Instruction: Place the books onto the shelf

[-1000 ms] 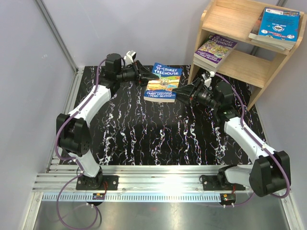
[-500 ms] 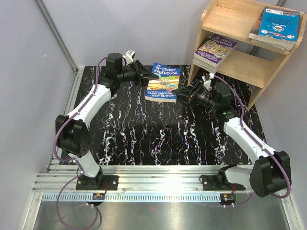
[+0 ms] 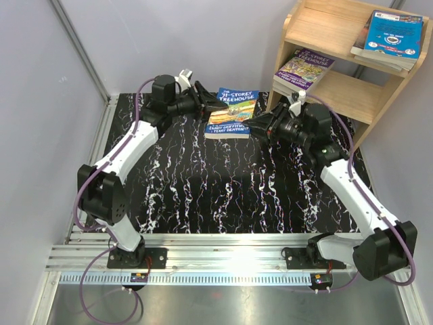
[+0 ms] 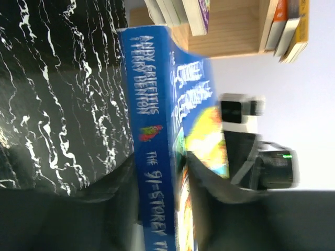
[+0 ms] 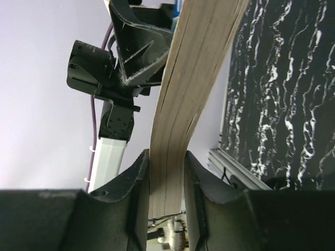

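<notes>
I will next bring the book in my right gripper up and outward onto the flat blue-covered stack [image 3: 392, 35], to the gripper's right in the top view, and release.
A blue "91-Storey Treehouse" book [image 3: 231, 112] hangs between both grippers at the back of the black marbled table [image 3: 203, 189]. My right gripper [image 3: 254, 125] is shut on its right-hand page edge [image 5: 193, 78], pads pressed on both covers. The left gripper [image 3: 211, 105] straddles the spine [image 4: 154, 104] with its jaws loosened, and a thin gap shows beside one finger. The light wooden shelf [image 3: 345, 95] stands at the back right. A purple book [image 3: 304, 68] lies on its lower tier. A blue-covered stack [image 3: 392, 34] rests on the upper tier.
Grey walls close in the table at the left and back. A metal rail [image 3: 223, 261] with both arm bases runs along the near edge. The shelf's side panel [image 3: 277, 81] stands just right of the held book.
The blue book has risen and shifted back toward the shelf. The left gripper's jaws have widened around the spine. My right arm has lifted and moved with the book.
</notes>
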You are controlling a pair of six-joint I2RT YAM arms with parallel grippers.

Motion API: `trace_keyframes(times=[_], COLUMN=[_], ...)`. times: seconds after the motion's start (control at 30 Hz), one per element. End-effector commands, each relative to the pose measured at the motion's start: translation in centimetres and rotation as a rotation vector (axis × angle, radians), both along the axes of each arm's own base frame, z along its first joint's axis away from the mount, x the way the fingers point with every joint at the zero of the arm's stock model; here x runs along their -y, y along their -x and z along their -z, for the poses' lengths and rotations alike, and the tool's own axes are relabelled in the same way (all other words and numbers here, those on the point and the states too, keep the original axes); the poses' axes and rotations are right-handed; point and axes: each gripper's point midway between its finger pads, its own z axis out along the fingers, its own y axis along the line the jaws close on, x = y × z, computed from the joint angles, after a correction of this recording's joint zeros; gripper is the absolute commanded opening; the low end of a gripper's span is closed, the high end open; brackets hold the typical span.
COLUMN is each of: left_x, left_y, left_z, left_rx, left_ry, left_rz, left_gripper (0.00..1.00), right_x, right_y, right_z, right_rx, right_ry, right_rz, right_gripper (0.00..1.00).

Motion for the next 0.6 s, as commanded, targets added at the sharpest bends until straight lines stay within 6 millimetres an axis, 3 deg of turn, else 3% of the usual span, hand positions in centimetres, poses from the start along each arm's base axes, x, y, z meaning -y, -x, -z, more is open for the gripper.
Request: trace_keyframes(times=[0.0,0.03,0.07,0.1,0.17,0.2,0.27,0.3,0.37,0.47,0.5,0.53,0.57], left_x=[1.2,1.0,0.7,0.4,-0.2,-0.7,-1.5,-2.5,-3.6,-5.9,-6.9,-7.4,-7.8], left_y=[2.7,2.7,2.9,2.9,3.1,3.0,3.1,3.1,3.5,3.5,3.3,3.4,3.7], left_z=[-3.2,-2.7,-2.4,-2.1,-1.2,-1.0,0.4,0.1,0.9,1.5,2.5,2.8,2.9], left_rx=[0.113,0.116,0.105,0.103,0.088,0.085,0.061,0.069,0.057,0.054,0.033,0.033,0.033], left_ry=[0.022,0.002,-0.010,-0.015,-0.019,-0.023,-0.031,-0.028,-0.031,-0.036,-0.044,-0.050,-0.051], left_rz=[0.054,0.054,0.050,0.042,0.037,0.027,0.014,-0.006,-0.023,-0.061,-0.083,-0.087,-0.090], left_gripper=[0.51,0.55,0.93,0.99,0.99,0.99,0.99,0.99,0.99,0.99,0.99,0.99,0.99], right_x=[0.1,0.4,0.5,0.8,1.1,1.5,1.8,2.3,3.3,6.3,7.3,9.2,10.4], right_y=[2.9,3.1,3.3,3.8,4.2,4.7,5.1,5.5,5.5,5.1,5.7,4.4,4.8], right_z=[-8.6,-8.1,-8.9,-10.9,-11.6,-13.3,-13.8,-15.7,-16.1,-18.5,-20.4,-20.4,-22.2], right_rx=[0.270,0.268,0.285,0.347,0.349,0.399,0.396,0.453,0.440,0.486,0.541,0.516,0.562], right_ry=[0.066,0.125,0.140,0.149,0.168,0.169,0.198,0.210,0.254,0.322,0.328,0.352,0.353], right_rz=[-0.025,-0.029,-0.028,-0.026,-0.028,-0.023,-0.020,-0.004,0.025,0.129,0.158,0.214,0.247], right_gripper=[0.00,0.00,0.00,0.00,0.00,0.00,0.00,0.00,0.00,0.00,0.00,0.00,0.00])
